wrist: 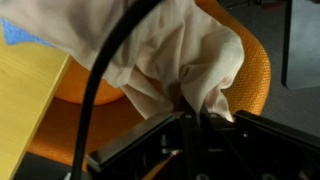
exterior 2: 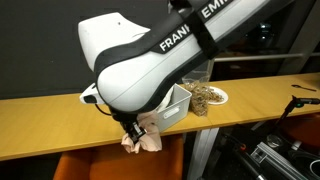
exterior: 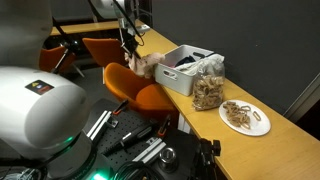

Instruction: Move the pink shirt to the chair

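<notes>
The shirt still hangs beside the table. I should next carry it with my gripper away from the table's edge, over the orange chair's back (exterior: 119,81) (wrist: 258,72) and release it.
The pale pink shirt (exterior: 143,64) hangs bunched from my gripper (exterior: 131,50), at the table's near edge above the orange chair (exterior: 150,95). In an exterior view the shirt (exterior 2: 143,138) dangles below the table edge, over the chair's orange back (exterior 2: 120,165). In the wrist view the shirt (wrist: 170,55) fills the middle, its folds pinched between my shut fingers (wrist: 190,118), with the orange chair seat (wrist: 255,70) behind it. Part of the shirt is hidden by a black cable.
A white bin (exterior: 185,68) with dark items stands on the wooden table (exterior: 270,130), next to a clear bag of thin tan loops and a plate of the same. A second orange chair (exterior: 100,50) stands farther back. Black equipment lies below.
</notes>
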